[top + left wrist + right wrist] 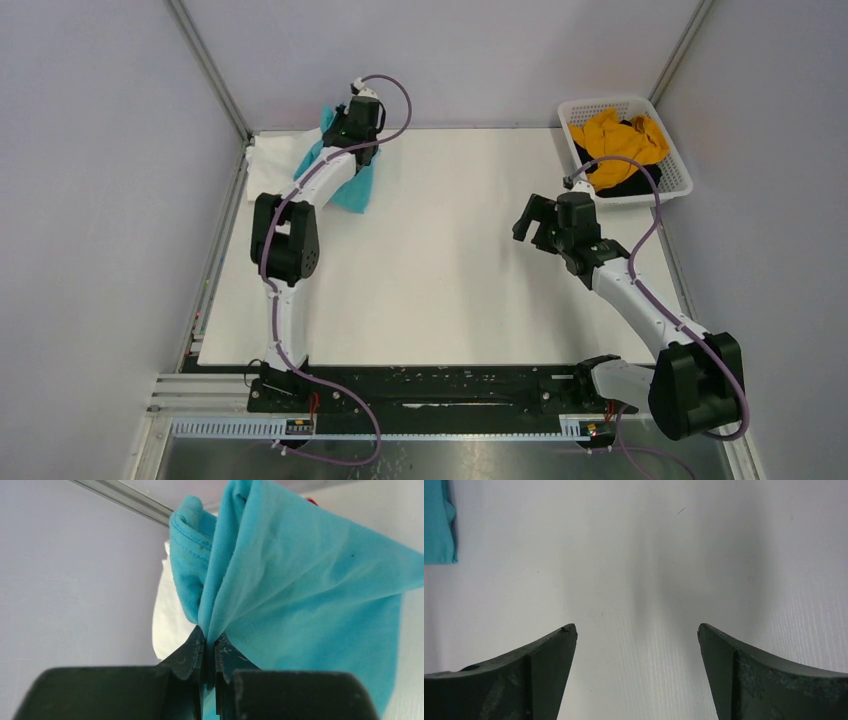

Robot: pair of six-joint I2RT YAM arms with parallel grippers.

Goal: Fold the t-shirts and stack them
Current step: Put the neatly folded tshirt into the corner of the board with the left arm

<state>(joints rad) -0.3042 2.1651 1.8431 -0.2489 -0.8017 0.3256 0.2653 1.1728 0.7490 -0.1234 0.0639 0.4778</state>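
The white t-shirt is below and to the left in the top view. My left gripper should next move sideways and down to let go of the turquoise t-shirt.
The turquoise t-shirt hangs bunched from my left gripper, whose jaws are shut on a pinched fold of it. From above, that gripper is at the table's far left corner, and the turquoise cloth drapes down under the arm. A white t-shirt lies flat beneath and left of it, also showing as white cloth behind the fingers. A mustard-yellow t-shirt lies on a black one in the basket. My right gripper hovers open over bare table, holding nothing.
The white lattice basket stands at the far right corner. Grey walls and a metal frame rail close in behind the left gripper. A sliver of red peeks over the turquoise cloth. The turquoise shirt's edge shows far left of the right gripper.
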